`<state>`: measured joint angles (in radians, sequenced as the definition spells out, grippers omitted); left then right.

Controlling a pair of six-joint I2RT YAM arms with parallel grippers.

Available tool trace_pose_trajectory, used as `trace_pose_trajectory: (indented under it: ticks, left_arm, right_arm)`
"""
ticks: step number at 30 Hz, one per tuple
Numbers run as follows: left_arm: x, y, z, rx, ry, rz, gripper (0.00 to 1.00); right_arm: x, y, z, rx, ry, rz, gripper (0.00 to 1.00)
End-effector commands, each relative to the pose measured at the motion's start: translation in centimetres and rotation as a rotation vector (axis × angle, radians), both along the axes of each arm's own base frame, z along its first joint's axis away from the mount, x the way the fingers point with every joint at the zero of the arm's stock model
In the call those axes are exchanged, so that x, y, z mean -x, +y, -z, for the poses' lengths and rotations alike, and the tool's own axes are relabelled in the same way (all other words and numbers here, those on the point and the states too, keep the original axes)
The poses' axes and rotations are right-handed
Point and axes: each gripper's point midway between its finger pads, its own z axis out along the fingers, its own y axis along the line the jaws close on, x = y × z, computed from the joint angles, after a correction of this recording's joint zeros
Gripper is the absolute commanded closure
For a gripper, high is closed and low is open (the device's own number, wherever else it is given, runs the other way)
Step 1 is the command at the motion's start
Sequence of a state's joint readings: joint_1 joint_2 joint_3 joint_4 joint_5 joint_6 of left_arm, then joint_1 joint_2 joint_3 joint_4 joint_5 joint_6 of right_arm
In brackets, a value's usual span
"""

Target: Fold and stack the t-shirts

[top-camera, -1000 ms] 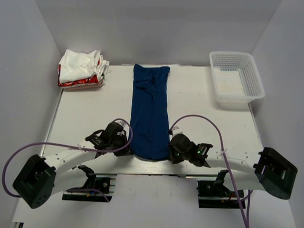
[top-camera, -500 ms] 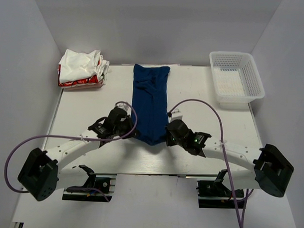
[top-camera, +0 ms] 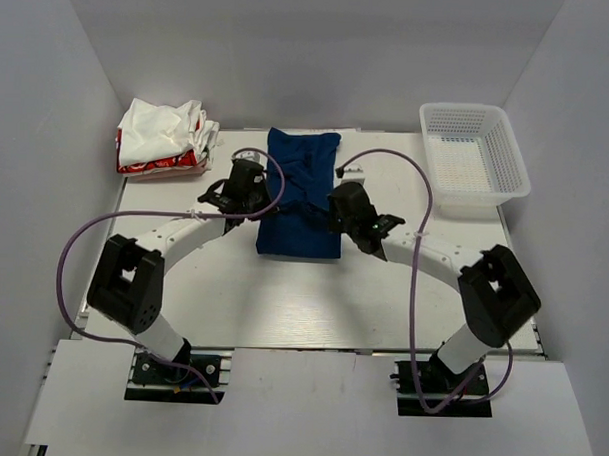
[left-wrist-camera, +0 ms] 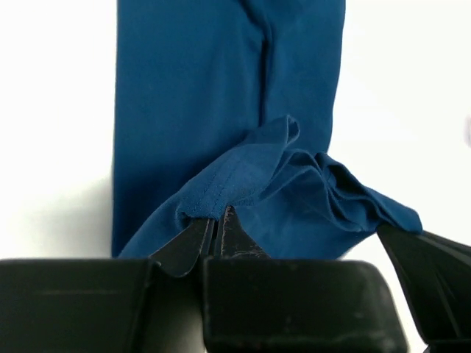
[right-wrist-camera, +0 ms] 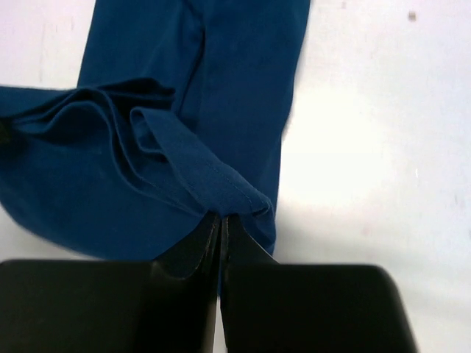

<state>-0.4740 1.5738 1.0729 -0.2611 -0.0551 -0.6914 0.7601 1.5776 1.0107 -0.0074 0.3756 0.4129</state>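
My left gripper draws the navy blue t-shirt's pinched hem (top-camera: 275, 208) outward over the t-shirt's lower layer (top-camera: 282, 177) next. It releases the hem there, since that layer lies uncovered outward of the gripper.
The navy blue t-shirt (top-camera: 301, 193) lies as a long narrow strip at the table's far middle, its near end doubled back over itself. My left gripper (top-camera: 255, 198) is shut on the hem at the strip's left edge; the pinched hem (left-wrist-camera: 213, 195) shows in the left wrist view above my left gripper (left-wrist-camera: 218, 220). My right gripper (top-camera: 335, 207) is shut on the hem at the right edge; the pinched fold (right-wrist-camera: 221, 187) rises from my right gripper (right-wrist-camera: 221, 220) in the right wrist view. Both hold the hem above the lower layer. White and red t-shirts (top-camera: 165, 135) lie piled at the far left.
A white plastic mesh basket (top-camera: 472, 159) stands at the far right corner. Purple cables loop from both arms over the table. Grey walls close in on the left, right and back. The table's front edge (top-camera: 300, 348) runs near the arm bases.
Both grippers have carried the shirt's near hem from the front of the table towards the back, folding the strip over itself so that it is about two thirds as long.
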Motion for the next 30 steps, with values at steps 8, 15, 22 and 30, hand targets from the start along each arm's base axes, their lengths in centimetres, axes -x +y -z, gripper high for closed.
trace_pose_trajectory:
  ticks: [8, 15, 22, 30]
  left_arm:
    - [-8.4, 0.8, -0.7, -0.051, -0.067, 0.010, 1.00]
    - [-11.7, 0.0, 1.7, -0.070, 0.036, 0.112, 0.26]
    - [-6.9, 2.0, 1.0, -0.057, 0.079, 0.080, 0.00]
    - [2.6, 3.5, 4.3, -0.014, 0.137, 0.103, 0.00]
  right_arm:
    - [-9.7, 2.0, -0.9, -0.035, -0.043, -0.035, 1.00]
    - [-11.5, 2.4, 1.9, 0.028, 0.054, -0.036, 0.39]
    - [-7.8, 1.5, 0.2, -0.025, 0.069, -0.080, 0.10]
    - [1.5, 0.4, 3.9, -0.208, 0.248, -0.164, 0.10]
